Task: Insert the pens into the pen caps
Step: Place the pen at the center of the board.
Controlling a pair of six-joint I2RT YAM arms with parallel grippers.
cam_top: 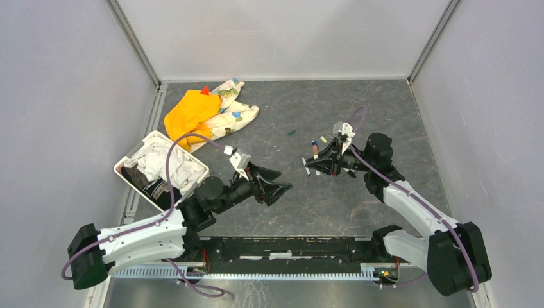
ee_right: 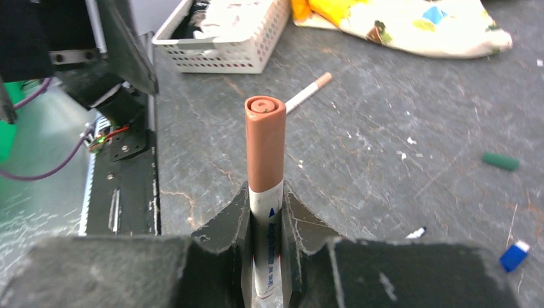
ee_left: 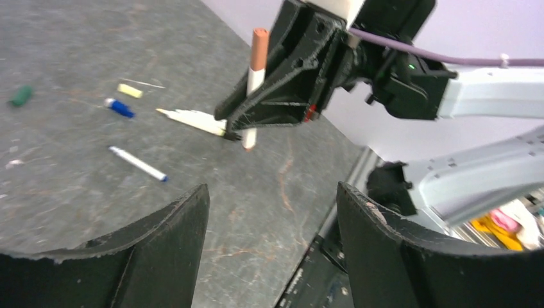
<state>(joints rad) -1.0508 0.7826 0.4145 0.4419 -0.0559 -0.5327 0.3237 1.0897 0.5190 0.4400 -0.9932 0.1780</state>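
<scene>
My right gripper brings the pen down beside the pen with the brownish end next, since the held pen already wears its cap.
My right gripper (ee_right: 265, 192) is shut on a white-barrelled pen (ee_right: 265, 154) that wears a brown cap and stands upright between the jaws. The same capped pen (ee_left: 255, 77) shows in the left wrist view, in the right gripper (ee_left: 228, 126) above the table. My left gripper (ee_left: 269, 192) hangs a short way in front of it, open and holding nothing. On the table lie a white pen with a blue tip (ee_left: 138, 163), another white pen (ee_left: 192, 119), a blue cap (ee_left: 120, 108), a cream cap (ee_left: 129, 90) and a dark green cap (ee_left: 20, 96).
A white basket (cam_top: 131, 178) full of cloth stands at the left, with orange and patterned cloths (cam_top: 212, 112) behind it. A thin wire-like stick (ee_left: 144, 83) lies by the cream cap. A further pen with a brownish end (ee_right: 308, 93) rests on the table towards the basket.
</scene>
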